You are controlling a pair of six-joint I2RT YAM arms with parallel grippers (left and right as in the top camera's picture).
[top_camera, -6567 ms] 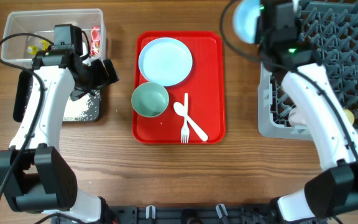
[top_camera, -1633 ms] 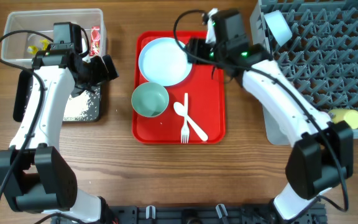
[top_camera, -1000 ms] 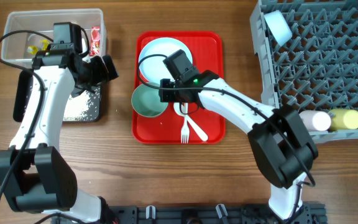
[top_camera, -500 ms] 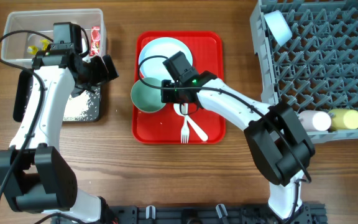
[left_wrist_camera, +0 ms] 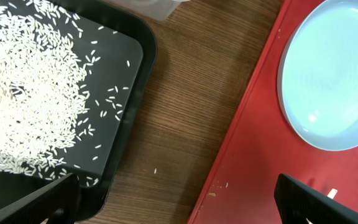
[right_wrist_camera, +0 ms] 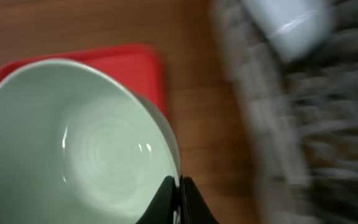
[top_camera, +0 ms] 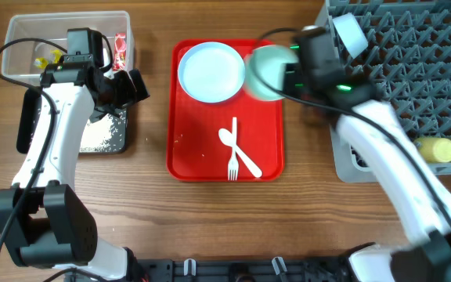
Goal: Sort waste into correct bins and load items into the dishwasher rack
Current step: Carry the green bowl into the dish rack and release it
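Observation:
My right gripper swings over the rack [top_camera: 413, 78] next, tilts and lowers the pale blue-green bowl onto the empty part of the rack's wires [top_camera: 366, 84] beside the second bowl.
My right gripper [top_camera: 286, 77] is shut on the rim of a pale blue-green bowl [top_camera: 265, 72] and holds it in the air over the red tray's far right corner, beside the grey-blue rack [top_camera: 413, 78]. The right wrist view shows the fingers [right_wrist_camera: 178, 194] pinching the bowl's rim [right_wrist_camera: 73, 149]. A second bowl [top_camera: 349, 33] stands in the rack, and a yellow cup [top_camera: 435, 149] lies there. The pale blue plate [top_camera: 210, 72], white spoon [top_camera: 239, 153] and fork [top_camera: 232, 163] lie on the red tray [top_camera: 194, 157]. My left gripper [top_camera: 131, 86] is open and empty.
The black tray [top_camera: 104, 135] holds white rice grains [left_wrist_camera: 30, 93]. The clear tub [top_camera: 61, 39] behind it holds wrappers. In the left wrist view, a stray grain [left_wrist_camera: 155, 170] lies on the wood between the black tray and the red tray [left_wrist_camera: 253, 162].
My right gripper has closed on the bowl's rim and carried it from the tray's left middle up and right, toward the rack. The left arm has not moved.

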